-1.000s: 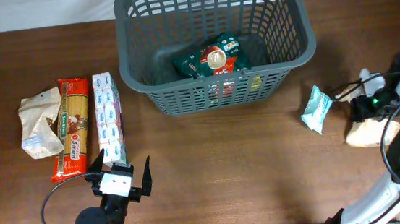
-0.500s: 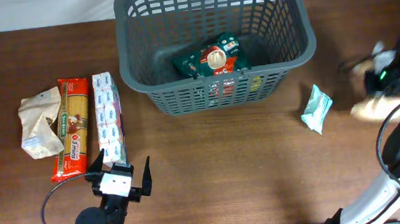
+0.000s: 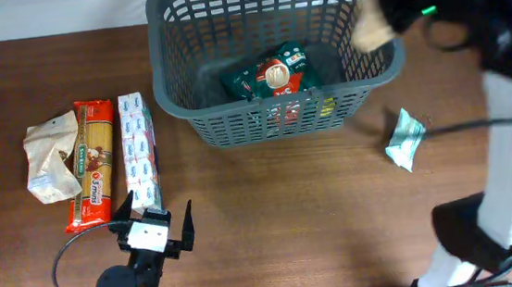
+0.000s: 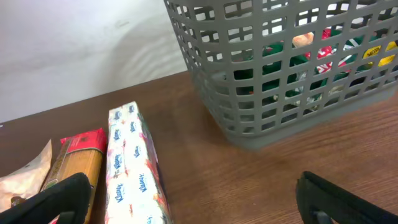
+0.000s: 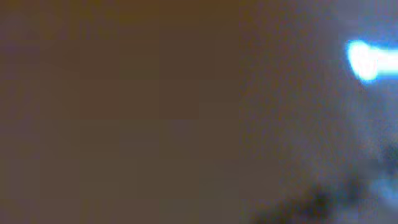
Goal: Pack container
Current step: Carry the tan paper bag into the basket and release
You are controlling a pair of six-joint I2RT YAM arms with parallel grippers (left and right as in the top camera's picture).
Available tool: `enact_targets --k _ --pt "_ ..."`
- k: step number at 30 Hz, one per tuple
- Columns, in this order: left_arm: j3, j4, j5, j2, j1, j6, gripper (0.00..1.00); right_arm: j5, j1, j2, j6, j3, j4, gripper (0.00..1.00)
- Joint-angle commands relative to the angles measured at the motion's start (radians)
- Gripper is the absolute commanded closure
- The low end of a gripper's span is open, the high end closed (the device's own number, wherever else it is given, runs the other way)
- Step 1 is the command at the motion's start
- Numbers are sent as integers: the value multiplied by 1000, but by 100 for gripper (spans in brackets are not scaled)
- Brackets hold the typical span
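Note:
My right gripper needs to move past the basket's rim next, then down over the green and red packet (image 3: 273,75), because the tan packet (image 3: 371,27) still hangs above the basket's rim.
The container (image 3: 277,116) is a dark grey slotted basket at the back centre, also close in the left wrist view (image 4: 280,81). A green and red packet (image 3: 273,75) lies inside it. My right gripper (image 3: 386,4), motion-blurred, is over the basket's right rim, shut on a tan packet (image 3: 371,27) that hangs above that rim. The right wrist view is a brown blur. My left gripper (image 3: 157,228) (image 4: 196,208) rests open near the front left, nothing between its fingers.
A teal packet (image 3: 405,138) lies on the table right of the basket. At the left lie a beige bag (image 3: 48,160), a spaghetti packet (image 3: 92,162) and a tissue pack (image 3: 138,152) (image 4: 134,168), side by side.
My right gripper closed on the tan packet at the far right and swung it up and leftward to the basket's right rim. The left arm has not moved.

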Motion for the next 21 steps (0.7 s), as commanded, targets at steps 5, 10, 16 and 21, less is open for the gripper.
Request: enact_targets --k 5,10,16,21 --pt "-6 3 11 -7 3 -6 1 -10 144 180 -140 -97 147 96" --pt "-6 3 11 -7 3 -6 1 -51 145 365 -146 -135 243 96" --pt "-6 3 11 -7 3 -6 1 -74 172 504 -138 -138 241 96" --pt "-6 3 11 -7 3 -6 1 35 209 520 -42 -129 236 38"
